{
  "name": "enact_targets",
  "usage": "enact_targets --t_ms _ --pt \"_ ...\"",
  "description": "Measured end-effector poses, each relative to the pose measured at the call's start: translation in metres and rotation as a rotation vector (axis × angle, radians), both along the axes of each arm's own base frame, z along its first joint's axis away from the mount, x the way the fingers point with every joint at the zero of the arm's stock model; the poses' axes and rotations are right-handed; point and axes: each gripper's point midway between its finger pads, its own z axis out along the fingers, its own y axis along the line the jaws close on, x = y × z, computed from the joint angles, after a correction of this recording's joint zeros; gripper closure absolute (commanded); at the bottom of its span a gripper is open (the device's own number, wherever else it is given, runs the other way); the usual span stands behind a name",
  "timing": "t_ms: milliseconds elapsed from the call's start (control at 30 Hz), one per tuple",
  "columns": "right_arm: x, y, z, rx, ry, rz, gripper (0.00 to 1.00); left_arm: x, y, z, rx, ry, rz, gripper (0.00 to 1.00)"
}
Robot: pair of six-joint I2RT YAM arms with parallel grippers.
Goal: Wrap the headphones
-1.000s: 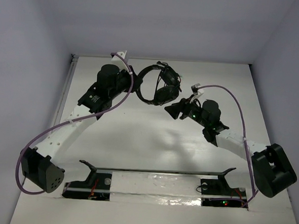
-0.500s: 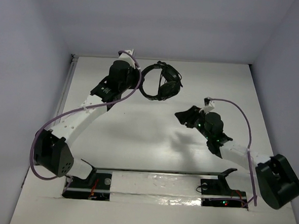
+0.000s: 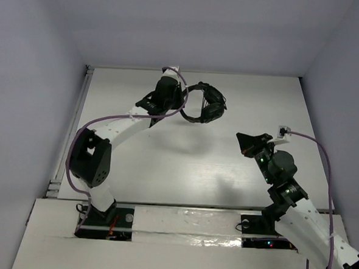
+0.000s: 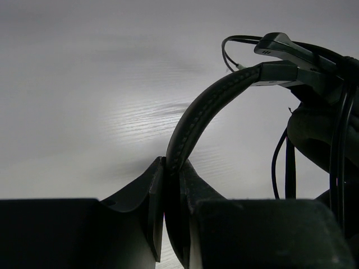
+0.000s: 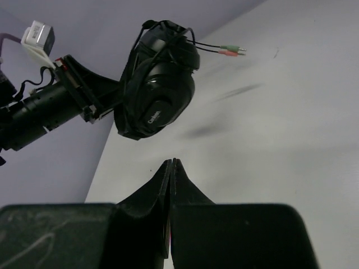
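Observation:
My left gripper is holding the headphones (image 3: 204, 104), and the cable is already wound around the earcups. I should lower them onto the far middle of the table next and let go of the headband.
The black headphones (image 3: 204, 104) hang above the far middle of the table, cable wound around the folded earcups. My left gripper (image 3: 182, 103) is shut on the stitched headband (image 4: 202, 109), pinched between both fingers. In the right wrist view the headphones (image 5: 157, 84) show an earcup with white lettering, and two small plugs (image 5: 231, 50), one green and one reddish, stick out to the right. My right gripper (image 3: 247, 140) is shut with nothing in it, high over the table at the right, well apart from the headphones. Its fingertips (image 5: 171, 163) touch each other.
A purple robot cable (image 3: 104, 122) loops along the left arm and another (image 3: 325, 162) along the right arm. White walls enclose the table on the left, back and right. A mounting rail (image 3: 186, 219) with the arm bases runs along the near edge.
The left arm has carried the headphones to the right and lower, toward the table. The right gripper has pulled away toward the near right and closed from open to shut.

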Motion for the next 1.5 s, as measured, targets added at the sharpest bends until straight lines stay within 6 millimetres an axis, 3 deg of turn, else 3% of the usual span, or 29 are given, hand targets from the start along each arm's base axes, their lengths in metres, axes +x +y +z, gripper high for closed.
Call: enact_targets --t_ms 167,300,667,700,800,867,933,1067,1200,1300,1333,1400,1467,1500 --pt "-0.004 -0.005 -0.004 -0.034 0.008 -0.011 1.0 0.015 -0.025 -0.021 0.017 -0.002 -0.021 1.0" --pt "-0.004 -0.007 -0.01 -0.058 0.02 -0.014 0.98 0.03 -0.034 -0.04 0.022 -0.015 -0.017 1.0" --pt "-0.012 -0.017 0.005 -0.049 -0.049 -0.042 0.89 0.06 -0.048 -0.122 0.084 0.039 -0.004 1.0" --pt "-0.012 -0.017 0.004 -0.052 -0.048 -0.041 0.87 0.062 -0.049 -0.127 0.09 0.044 -0.004 1.0" --pt "-0.01 -0.016 0.0 -0.062 -0.036 -0.041 0.64 0.066 -0.049 -0.136 0.103 0.047 0.002 0.82" --pt "-0.01 -0.016 -0.001 -0.068 -0.032 -0.04 0.58 0.068 -0.051 -0.138 0.103 0.046 0.003 0.75" --pt "-0.01 -0.016 -0.002 -0.073 -0.034 -0.04 0.51 0.072 -0.051 -0.135 0.097 0.035 0.007 0.64" --pt "-0.011 -0.017 0.0 -0.071 -0.041 -0.041 0.45 0.078 -0.052 -0.127 0.081 0.012 0.016 0.45" --pt "-0.012 -0.017 0.0 -0.069 -0.045 -0.041 0.4 0.08 -0.047 -0.124 0.085 -0.002 0.03 0.2" --pt "-0.012 -0.018 0.0 -0.069 -0.046 -0.041 0.34 0.071 -0.036 -0.113 0.096 -0.011 0.045 0.11" --pt "-0.012 -0.018 0.001 -0.069 -0.046 -0.041 0.29 0.068 -0.031 -0.103 0.093 -0.022 0.054 0.04" --pt "-0.012 -0.018 0.001 -0.067 -0.045 -0.04 0.25 0.062 -0.022 -0.073 0.076 -0.062 0.07 0.01" --pt "-0.013 -0.017 0.001 -0.06 -0.04 -0.037 0.01 0.055 -0.014 -0.029 0.039 -0.125 0.09 0.01" --pt "-0.014 -0.018 0.003 -0.056 -0.036 -0.038 0.0 0.052 -0.01 -0.006 0.013 -0.161 0.098 0.01"
